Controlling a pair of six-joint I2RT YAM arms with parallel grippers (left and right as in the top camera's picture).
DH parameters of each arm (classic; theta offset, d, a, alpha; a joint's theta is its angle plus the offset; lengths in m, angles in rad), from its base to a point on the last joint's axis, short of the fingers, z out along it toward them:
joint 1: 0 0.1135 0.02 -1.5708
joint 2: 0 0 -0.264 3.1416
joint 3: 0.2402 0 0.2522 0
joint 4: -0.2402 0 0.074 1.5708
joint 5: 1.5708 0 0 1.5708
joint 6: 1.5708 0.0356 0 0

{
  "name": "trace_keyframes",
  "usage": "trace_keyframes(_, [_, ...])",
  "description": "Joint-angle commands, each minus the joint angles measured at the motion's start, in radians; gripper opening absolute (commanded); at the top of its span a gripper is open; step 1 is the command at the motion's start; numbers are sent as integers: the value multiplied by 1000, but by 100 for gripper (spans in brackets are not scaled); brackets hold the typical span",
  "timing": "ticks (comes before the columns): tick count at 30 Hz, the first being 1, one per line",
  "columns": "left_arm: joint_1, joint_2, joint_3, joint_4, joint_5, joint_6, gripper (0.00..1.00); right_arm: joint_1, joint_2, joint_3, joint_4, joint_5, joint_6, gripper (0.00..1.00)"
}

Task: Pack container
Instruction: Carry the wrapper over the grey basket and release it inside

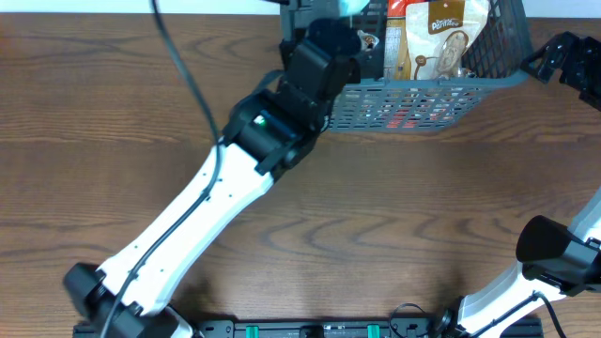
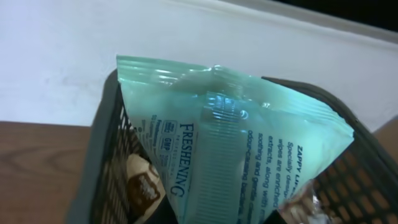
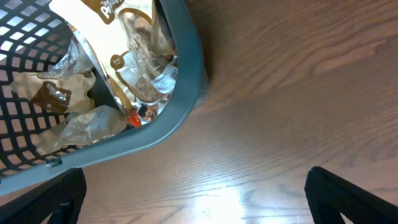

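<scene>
My left gripper carries the teal wipes packet [image 1: 352, 7] down toward the brown snack next, and then opens.
The container [image 1: 423, 87] is a dark grey-blue lattice basket at the table's far edge. It holds a tall orange-and-white snack bag [image 1: 437, 38] and several crinkled packets [image 3: 74, 121]. My left gripper [image 1: 346, 21] is over the basket's left end. It is shut on a teal wipes packet [image 2: 236, 143], which hangs above the basket's inside [image 2: 99, 143], over a brown snack [image 2: 143, 186]. My right gripper [image 3: 193, 202] is open and empty, raised well above bare wood just outside the basket's corner [image 3: 186, 74]. In the overhead view it [image 1: 554, 58] sits to the basket's right.
A white wall [image 2: 62, 56] stands right behind the basket. A black cable [image 1: 183, 66] runs over the table's left part along my left arm. The wooden table [image 1: 394, 216] stretches in front of the basket.
</scene>
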Motion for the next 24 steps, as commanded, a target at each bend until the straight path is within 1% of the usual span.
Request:
trace_keyframes(1, [0, 68, 13, 15, -40, 48, 6, 9, 9, -1, -3, 3, -16, 99])
trace_keyframes(6, [0, 138, 13, -2, -40, 47, 5, 9, 9, -1, -3, 2, -30, 99])
trace_keyframes(11, [0, 157, 13, -37, -40, 44, 7, 9, 9, -1, -3, 3, -34, 99])
trace_keyframes(13, [0, 159, 13, -49, -40, 44, 17, 9, 9, -1, -3, 3, -34, 99])
trace_keyframes(14, [0, 159, 13, -55, -40, 44, 26, 9, 9, -1, -3, 3, -34, 99])
trace_keyframes(15, [0, 159, 13, -58, -40, 44, 32, 9, 9, -1, -3, 3, -34, 99])
trace_keyframes(17, [0, 159, 13, -61, -40, 45, 53, 9, 9, -1, -3, 3, -34, 99])
trace_keyframes(18, [0, 159, 13, -61, -40, 45, 62, 9, 9, -1, -3, 3, -35, 99])
trace_keyframes(20, [0, 159, 13, -61, -40, 54, 72, 9, 9, -1, -3, 3, -37, 99])
trace_keyframes(24, [0, 159, 13, -61, -40, 86, 78, 9, 9, -1, -3, 3, -39, 99])
